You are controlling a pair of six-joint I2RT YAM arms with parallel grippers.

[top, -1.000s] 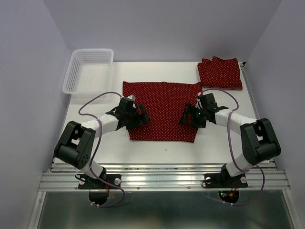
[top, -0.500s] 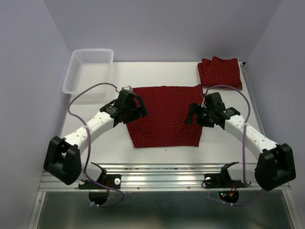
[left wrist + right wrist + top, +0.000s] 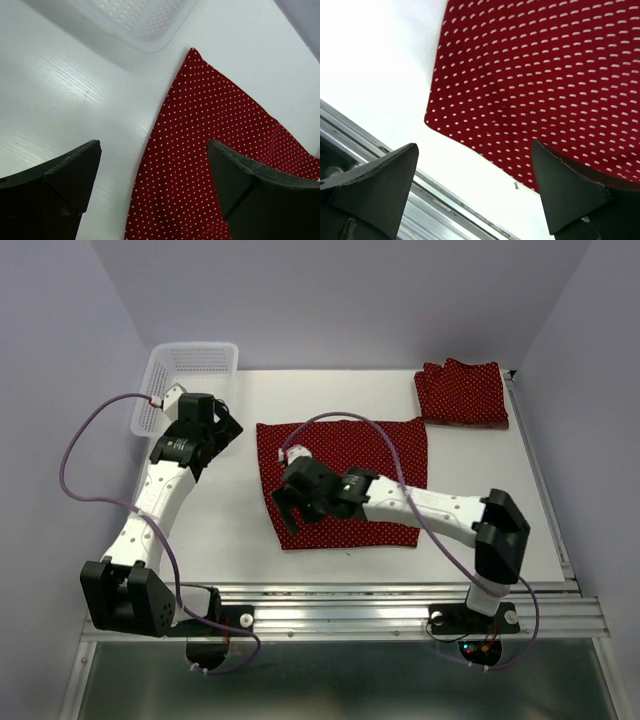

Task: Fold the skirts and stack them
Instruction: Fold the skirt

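Note:
Next, my right gripper goes down and back onto the skirt's near corner on the basket's side.
A dark red skirt with tiny white dots lies spread flat in the middle of the table. A folded pile of the same dotted cloth sits at the back right. No plaid skirt is in view. My left gripper is open and empty, just left of the skirt's far left corner. In the left wrist view it hangs over the skirt's left edge. My right arm reaches across the skirt. My right gripper is open and empty over the near left corner, as the right wrist view shows above the skirt.
A white plastic lattice basket stands at the back left, close behind my left gripper; it also shows in the left wrist view. The table's metal front rail runs just beyond the skirt's near corner. Purple cables loop over both arms.
Both grippers have left the skirt's side edges. The left one moved back and left toward the basket. The right arm swung across to the skirt's near left corner. The skirt now lies slightly nearer the front rail.

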